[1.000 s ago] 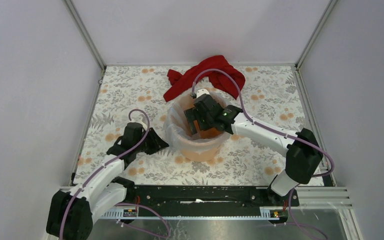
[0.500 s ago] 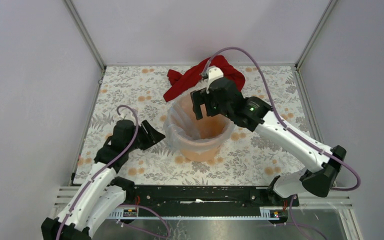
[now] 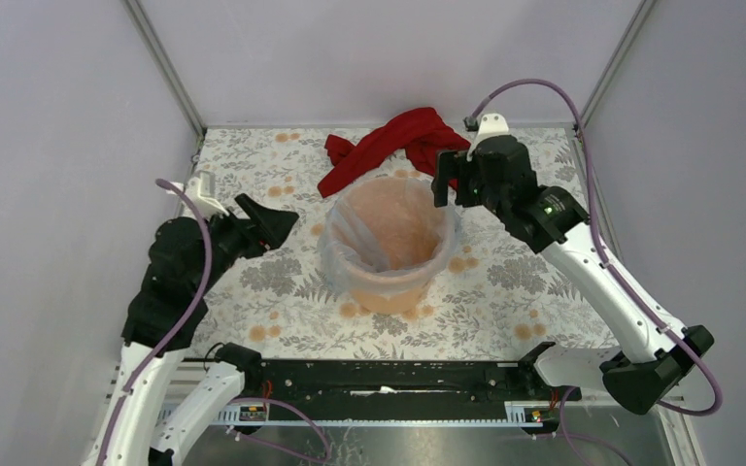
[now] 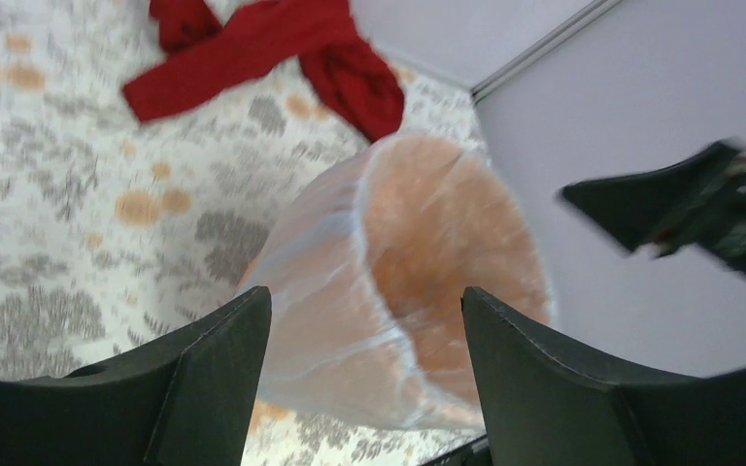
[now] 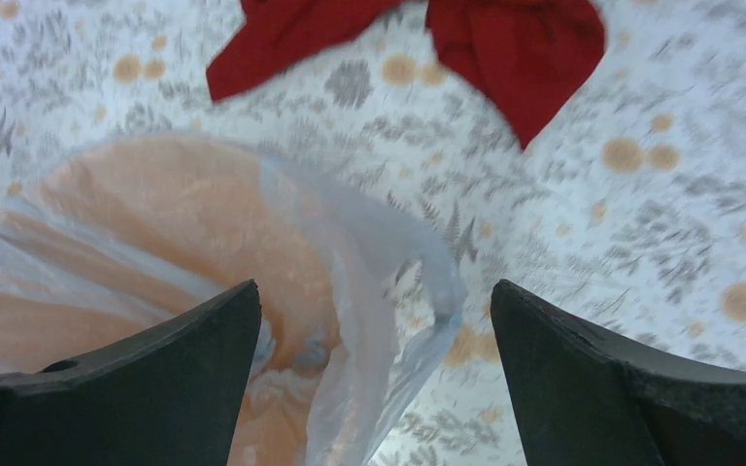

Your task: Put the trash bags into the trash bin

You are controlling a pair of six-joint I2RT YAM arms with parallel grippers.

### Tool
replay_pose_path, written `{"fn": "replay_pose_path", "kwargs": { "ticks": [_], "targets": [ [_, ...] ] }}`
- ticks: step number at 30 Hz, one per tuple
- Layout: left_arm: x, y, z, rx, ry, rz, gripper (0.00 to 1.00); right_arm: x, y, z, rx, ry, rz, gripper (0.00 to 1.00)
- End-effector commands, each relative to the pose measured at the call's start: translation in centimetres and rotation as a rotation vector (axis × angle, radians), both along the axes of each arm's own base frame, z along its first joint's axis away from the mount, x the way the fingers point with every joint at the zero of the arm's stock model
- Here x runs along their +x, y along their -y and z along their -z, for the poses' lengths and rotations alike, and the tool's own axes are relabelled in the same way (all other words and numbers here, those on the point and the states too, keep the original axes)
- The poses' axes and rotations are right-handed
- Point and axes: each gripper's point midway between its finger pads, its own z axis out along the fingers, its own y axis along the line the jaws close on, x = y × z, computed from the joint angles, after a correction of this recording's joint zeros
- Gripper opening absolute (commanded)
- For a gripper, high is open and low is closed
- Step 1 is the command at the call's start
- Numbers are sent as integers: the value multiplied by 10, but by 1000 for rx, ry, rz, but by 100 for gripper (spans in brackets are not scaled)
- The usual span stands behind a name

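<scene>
I need to move my right gripper down and slightly back next, astride the film-covered rim of the bin beside the bag's loose flap (image 3: 449,222) (image 5: 357,335), since that rim stands below and between the open fingers.
The orange trash bin (image 3: 389,289) stands mid-table, lined with the pale blue translucent trash bag (image 3: 338,254), whose film folds over the rim and down the outside. The bag shows in the left wrist view (image 4: 311,320) and in the right wrist view (image 5: 389,291), where a loose flap hangs off the rim. My left gripper (image 3: 270,221) is open and empty, raised to the left of the bin. My right gripper (image 3: 449,180) is open and empty, raised above the bin's far right rim.
A red cloth (image 3: 398,146) lies crumpled behind the bin, near the back wall; it also shows in the left wrist view (image 4: 272,49) and the right wrist view (image 5: 505,39). Grey walls enclose the floral table (image 3: 253,320) on three sides.
My right gripper has come up out of the bin and moved back to the right. My left arm has risen and drawn away to the left. The bag stays lining the bin.
</scene>
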Motion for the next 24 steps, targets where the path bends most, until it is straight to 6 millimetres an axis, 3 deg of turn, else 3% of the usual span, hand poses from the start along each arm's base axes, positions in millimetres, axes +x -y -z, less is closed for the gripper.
{"fn": "replay_pose_path", "kwargs": {
  "ticks": [1, 6, 10, 13, 18, 24],
  "targets": [
    [0, -2, -61, 28, 153, 17, 77, -15, -19, 25, 93, -88, -87, 93],
    [-5, -3, -98, 29, 234, 27, 78, -22, -29, 51, 122, -174, -133, 77],
    [-8, -4, -109, 21, 261, 25, 79, -24, -31, 62, 121, -203, -144, 70],
    [-10, -5, -115, 12, 273, 21, 79, -25, -33, 70, 126, -232, -138, 55],
    [-13, -5, -128, -3, 303, 26, 79, -31, -64, 81, 207, -289, -188, 39],
    [-20, -4, -150, -34, 352, 32, 80, -27, -124, 81, 208, -272, -197, 19]
  ]
}}
